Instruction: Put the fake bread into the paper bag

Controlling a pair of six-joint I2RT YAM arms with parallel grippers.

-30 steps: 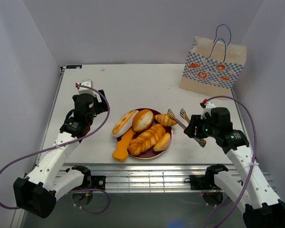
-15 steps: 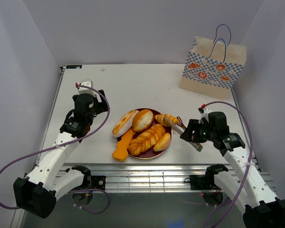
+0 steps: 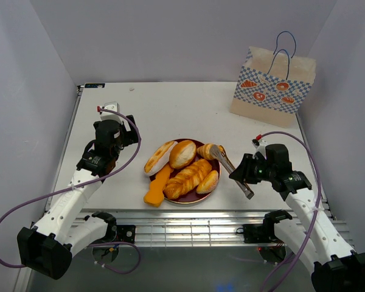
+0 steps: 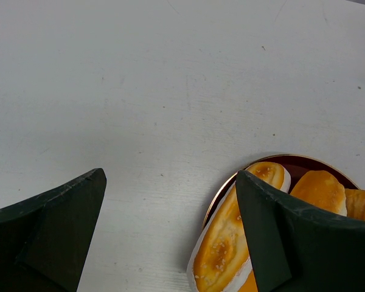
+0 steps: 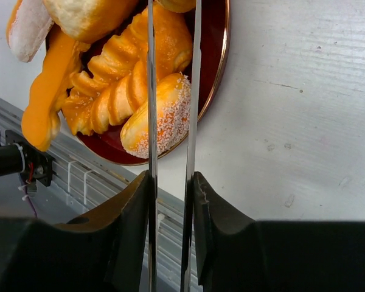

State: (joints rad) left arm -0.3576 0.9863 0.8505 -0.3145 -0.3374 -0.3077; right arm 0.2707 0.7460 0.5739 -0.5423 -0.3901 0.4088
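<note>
My right gripper rises outward next and releases the tongs' croissant over the bag's open top, since the paper bag stands outward of this gripper.
The fake bread lies on a dark red plate: an oval roll, a round bun, a braided loaf, a sugared roll and a croissant. An orange wedge hangs off the plate's left edge. My right gripper is shut on metal tongs, whose tips sit at the croissant. In the right wrist view the tongs run between my fingers over the sugared roll; their tips are out of frame. My left gripper hangs open left of the plate. The paper bag stands at the back right.
In the left wrist view, bare white table lies between my open fingers, with the oval roll and the plate rim at the right. Grey walls close in the table on three sides. A metal rail runs along the near edge.
My right gripper has moved left toward the plate and squeezed the tongs. Their spread tips have come together at the croissant. The left arm has not moved.
</note>
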